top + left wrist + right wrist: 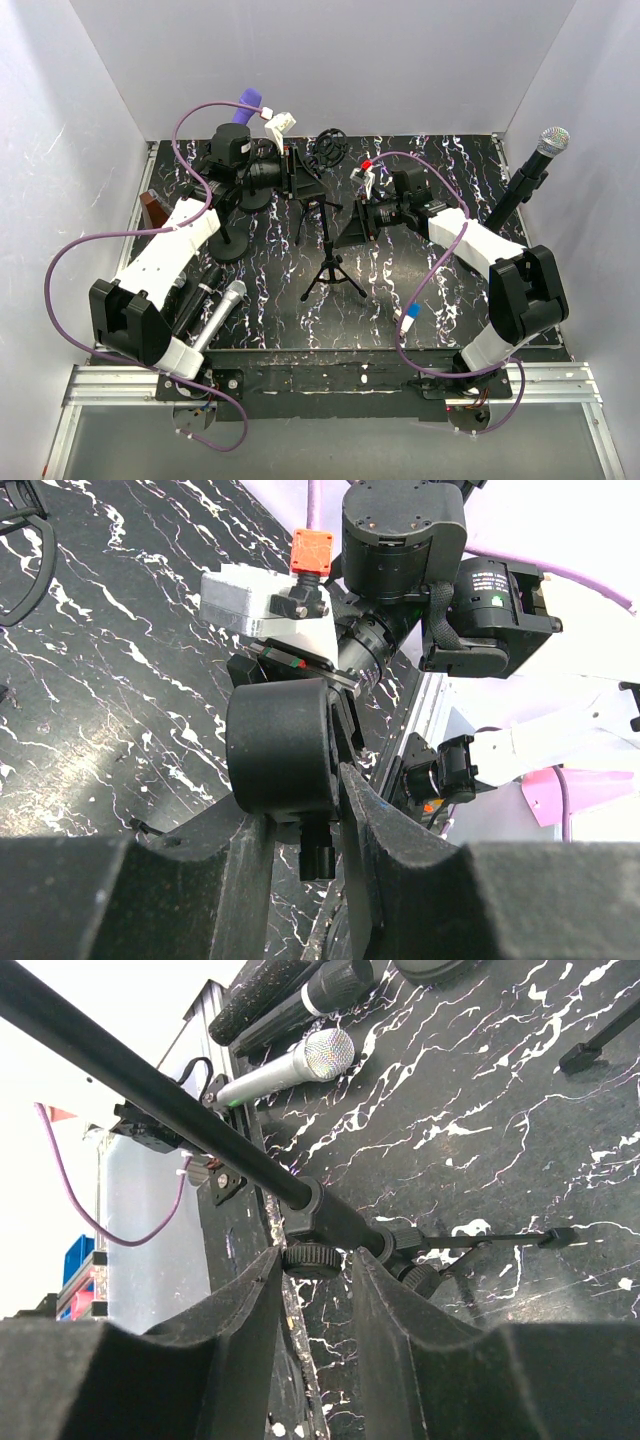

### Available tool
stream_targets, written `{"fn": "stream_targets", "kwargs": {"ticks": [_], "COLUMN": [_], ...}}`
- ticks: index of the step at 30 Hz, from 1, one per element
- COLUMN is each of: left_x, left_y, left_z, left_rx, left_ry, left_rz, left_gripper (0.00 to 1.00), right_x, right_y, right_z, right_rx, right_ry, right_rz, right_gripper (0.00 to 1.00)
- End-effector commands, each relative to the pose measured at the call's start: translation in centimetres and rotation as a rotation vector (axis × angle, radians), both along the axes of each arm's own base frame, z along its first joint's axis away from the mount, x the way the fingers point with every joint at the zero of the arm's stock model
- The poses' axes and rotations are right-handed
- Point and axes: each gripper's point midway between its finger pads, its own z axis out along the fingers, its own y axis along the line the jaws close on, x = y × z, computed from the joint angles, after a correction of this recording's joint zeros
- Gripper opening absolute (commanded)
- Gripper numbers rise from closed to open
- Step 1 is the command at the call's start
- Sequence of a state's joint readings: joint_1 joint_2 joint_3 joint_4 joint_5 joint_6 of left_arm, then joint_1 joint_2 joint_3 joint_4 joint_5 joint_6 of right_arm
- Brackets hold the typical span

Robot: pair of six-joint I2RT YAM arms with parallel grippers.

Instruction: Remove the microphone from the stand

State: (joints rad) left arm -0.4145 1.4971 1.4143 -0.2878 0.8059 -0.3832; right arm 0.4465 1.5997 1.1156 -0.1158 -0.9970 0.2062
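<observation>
My left gripper is above the spread tripod legs toward my base and will move down and slightly back over them, then release the black microphone holder they carry.
A black tripod stand [330, 262] stands mid-table. At its top is a short black cylindrical microphone holder [280, 742] with a small stem under it. My left gripper [297, 182] is shut on this holder, one finger on each side in the left wrist view [300, 802]. My right gripper [352, 218] has only the ribbed knob on the stand's collar [345, 1222] between its fingertips [312, 1259], just above the legs. The pole [190, 1120] runs up and left from the collar. The join between microphone holder and stand is hidden.
A silver microphone [222, 308] and a black one [195, 292] lie at the near left. A round-base stand [232, 242] is behind them. A shock-mount ring [330, 148] lies at the back. Another microphone [552, 141] on a black holder leans at the right wall.
</observation>
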Motion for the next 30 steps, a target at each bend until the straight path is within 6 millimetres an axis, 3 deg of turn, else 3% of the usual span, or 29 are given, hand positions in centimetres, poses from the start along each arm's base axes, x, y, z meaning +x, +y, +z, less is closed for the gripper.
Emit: {"fn": "stream_targets", "kwargs": {"ticks": [1, 7, 11, 13, 18, 20, 23, 24, 26, 28, 29, 30], "left_x": [-0.8, -0.8, -0.8, -0.7, -0.5, -0.5, -0.5, -0.5, -0.6, -0.6, -0.6, -0.5], "left_y": [0.7, 0.7, 0.6, 0.7, 0.6, 0.6, 0.6, 0.6, 0.6, 0.5, 0.5, 0.4], "left_z": [-5.2, -5.3, -5.3, -5.3, -5.4, -5.6, -5.7, -5.8, -5.9, -5.9, -6.0, -5.8], "left_rx": [0.1, 0.1, 0.099, 0.1, 0.1, 0.099, 0.097, 0.098, 0.098, 0.096, 0.093, 0.083], "left_ry": [0.158, 0.161, 0.161, 0.161, 0.158, 0.164, 0.172, 0.178, 0.181, 0.181, 0.181, 0.176], "left_rz": [0.019, 0.021, 0.02, 0.023, 0.024, 0.024, 0.026, 0.025, 0.022, 0.018, 0.018, 0.019], "left_gripper": [0.0, 0.0, 0.0, 0.0, 0.0, 0.0, 0.0, 0.0, 0.0, 0.0, 0.0, 0.0], "right_x": [-0.7, -0.9, -0.3, 0.3, 2.9, 4.0, 6.0, 5.6, 5.0, 4.0, 3.8, 3.8], "right_y": [0.1, 0.0, 0.1, 0.0, -1.0, -1.4, -1.1, -1.0, -0.5, 0.0, 0.2, 0.4], "right_z": [0.7, 0.4, 0.4, 0.3, -1.4, -0.5, 3.6, 3.5, 5.7, 5.8, 6.1, 6.6], "right_rx": [0.018, 0.017, 0.001, -0.03, -0.234, -0.256, -0.22, -0.214, -0.159, -0.144, -0.141, -0.141], "right_ry": [-0.019, -0.028, -0.113, -0.216, -0.77, -1.021, -1.444, -1.56, -1.798, -1.907, -1.907, -1.871], "right_rz": [0.031, 0.036, 0.02, 0.013, 0.053, 0.05, -0.035, -0.013, -0.014, 0.033, 0.023, -0.005], "right_gripper": [0.42, 0.26, 0.01, 0.01, 0.01, 0.01, 0.01, 0.01, 0.01, 0.01, 0.08, 0.22]}}
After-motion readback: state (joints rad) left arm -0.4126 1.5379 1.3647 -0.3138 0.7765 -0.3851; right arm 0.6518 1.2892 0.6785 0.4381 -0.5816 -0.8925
